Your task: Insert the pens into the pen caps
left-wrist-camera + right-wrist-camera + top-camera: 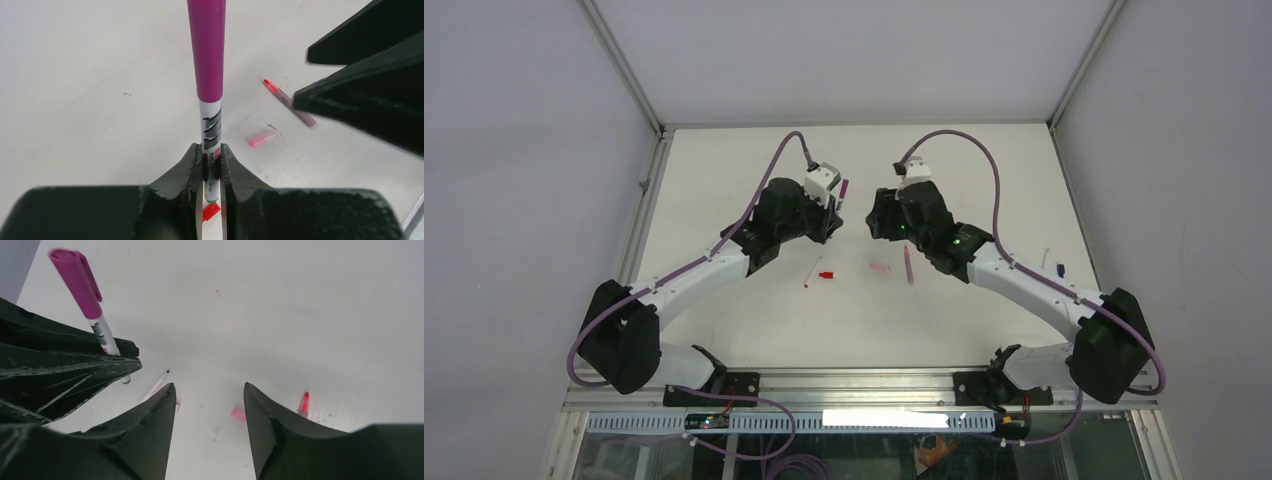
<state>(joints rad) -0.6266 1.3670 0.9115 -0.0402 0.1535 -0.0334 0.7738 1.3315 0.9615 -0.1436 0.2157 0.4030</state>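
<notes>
The left gripper moves back and down to release its pen next, since bare tabletop by the thin white pen (pixel 795 264) lies below it, to its left in the top view.
My left gripper (pixel 835 212) is shut on a white pen (pixel 211 135) with a long magenta cap (pixel 206 50) on its far end, holding it up off the table; it also shows in the right wrist view (pixel 82 282). My right gripper (pixel 209 386) is open and empty, facing the left one (pixel 65 370) a little apart. Below on the table lie a pink cap (pixel 880 267) (pixel 238 414), a mauve pen with a bare red tip (pixel 908 265) (pixel 290 102) (pixel 304 404), a thin white pen (pixel 813 271) (pixel 157 385) and a red cap (pixel 827 274) (pixel 211 211).
A dark blue cap or pen end (pixel 1060 268) and a thin white piece (pixel 1046 258) lie near the table's right edge, beside the right arm. Metal frame rails run along the table's sides. My right gripper's fingers (pixel 370 95) fill the right of the left wrist view.
</notes>
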